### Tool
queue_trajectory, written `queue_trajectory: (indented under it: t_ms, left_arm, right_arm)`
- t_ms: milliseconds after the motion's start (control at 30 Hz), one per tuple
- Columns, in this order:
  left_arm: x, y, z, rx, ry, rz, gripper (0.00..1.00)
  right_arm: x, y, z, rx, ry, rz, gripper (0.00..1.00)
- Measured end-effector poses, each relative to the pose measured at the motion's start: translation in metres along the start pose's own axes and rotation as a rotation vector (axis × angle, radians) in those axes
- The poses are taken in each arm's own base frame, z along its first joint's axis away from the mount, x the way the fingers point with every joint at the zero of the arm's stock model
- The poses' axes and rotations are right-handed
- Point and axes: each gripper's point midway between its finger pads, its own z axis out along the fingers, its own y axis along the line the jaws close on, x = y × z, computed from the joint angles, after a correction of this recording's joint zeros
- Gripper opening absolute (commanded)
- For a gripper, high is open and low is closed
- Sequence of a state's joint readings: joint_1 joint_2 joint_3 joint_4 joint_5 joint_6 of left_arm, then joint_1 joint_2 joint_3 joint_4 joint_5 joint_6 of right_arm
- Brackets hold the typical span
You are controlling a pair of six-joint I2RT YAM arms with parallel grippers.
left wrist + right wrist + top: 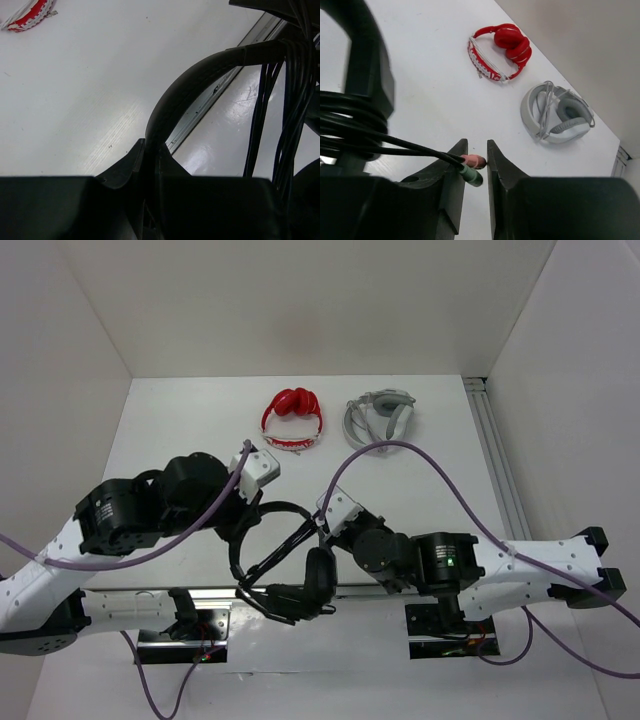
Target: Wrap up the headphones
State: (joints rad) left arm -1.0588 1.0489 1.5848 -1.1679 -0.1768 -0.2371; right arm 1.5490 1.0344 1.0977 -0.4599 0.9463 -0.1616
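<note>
My left gripper carries the headband outward and down next to release it on the bare tabletop (pixel 402 489) beside the grey-white headphones, since the cable is wound round the headband.
The black headphones (pixel 285 580) hang between my two grippers above the table's near edge, earcups low. My left gripper (pixel 247 523) is shut on the thin black headband (pixel 185 90), which arcs up out of its jaws (pixel 152 147). The long black cable (pixel 287 115) is wound in several loops round the headband; the coil also shows in the right wrist view (pixel 350 120). My right gripper (pixel 477 146) is closed narrowly on the cable's end, with the pink plug (pixel 475 161) and the green plug (pixel 472 176) between its fingers. In the top view the right gripper (pixel 320 528) sits beside the headband.
Red headphones (pixel 293 418) and grey-white headphones (pixel 380 418) lie at the back of the table; both show in the right wrist view, red (pixel 502 50) and grey-white (pixel 560 115). An aluminium rail (pixel 497 465) runs along the table's right side. White walls enclose the table.
</note>
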Motion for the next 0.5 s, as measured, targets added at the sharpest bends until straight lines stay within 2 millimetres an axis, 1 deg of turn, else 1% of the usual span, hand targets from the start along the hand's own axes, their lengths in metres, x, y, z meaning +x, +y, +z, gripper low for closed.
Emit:
queue_trajectory:
  t_ms: [67,200,233,367,500]
  left_arm:
    - [0.001,0.000,-0.005,0.002,0.003,0.001,0.00]
    - [0.005,0.002,-0.009,0.001,0.012,0.003,0.00]
    - [0.006,0.002,-0.009,-0.001,0.014,0.003,0.00]
    - [0.006,0.005,-0.009,-0.020,0.015,0.001,0.00]
    - [0.007,0.016,-0.008,-0.087,0.026,-0.001,0.00]
  right_arm:
    - [0.002,-0.003,0.001,0.011,0.003,0.011,0.39]
    - [0.003,-0.010,0.001,0.030,0.005,0.021,0.47]
    - [0.004,-0.011,0.001,0.035,0.005,0.023,0.54]
    - [0.005,-0.014,0.001,0.055,0.009,0.030,0.58]
    - [0.005,-0.016,-0.001,0.064,0.010,0.047,0.59]
